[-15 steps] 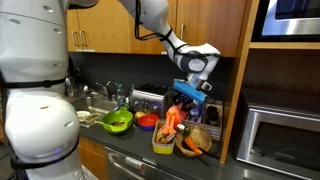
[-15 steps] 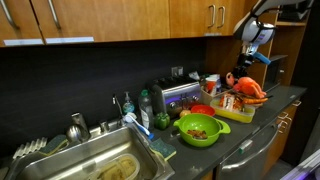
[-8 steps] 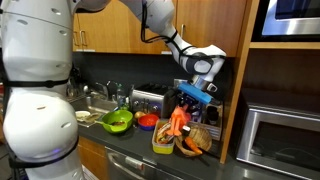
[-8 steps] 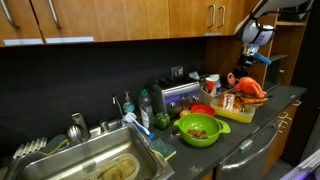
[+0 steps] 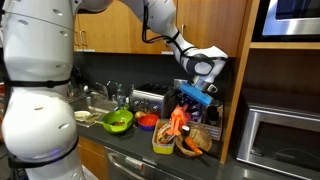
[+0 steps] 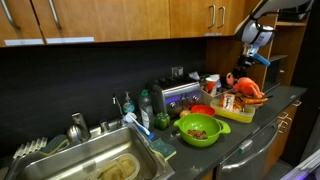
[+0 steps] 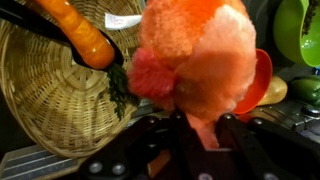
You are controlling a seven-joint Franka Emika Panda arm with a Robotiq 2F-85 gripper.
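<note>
The robot's gripper should next move down and to its left in the wrist view, as the wicker basket [image 5: 198, 139] lies that way, and release the toy [image 5: 176, 119] inside it.
An orange and red plush toy [image 7: 195, 55] hangs from my gripper [image 7: 200, 122], which is shut on its upper end; the black fingers [image 7: 236, 130] press in on both sides. In both exterior views the toy [image 5: 176, 119] [image 6: 245, 88] dangles below the gripper [image 5: 187, 99], over a yellow container [image 5: 162, 141] [image 6: 236, 109] and a wicker basket [image 5: 198, 139]. The wrist view shows the basket [image 7: 50, 95] at left with a toy carrot [image 7: 85, 35] lying in it.
A red bowl [image 7: 262, 80] [image 5: 147, 121] and a green bowl [image 5: 118, 121] [image 6: 200, 128] stand on the counter, with a toaster [image 5: 148, 100] [image 6: 175, 95] behind. A sink [image 6: 90, 160] lies further along. A microwave [image 5: 280, 140] and wooden side panel stand close by.
The arm and the held plush toy shifted slightly sideways a second ago. Since then nothing has visibly moved.
</note>
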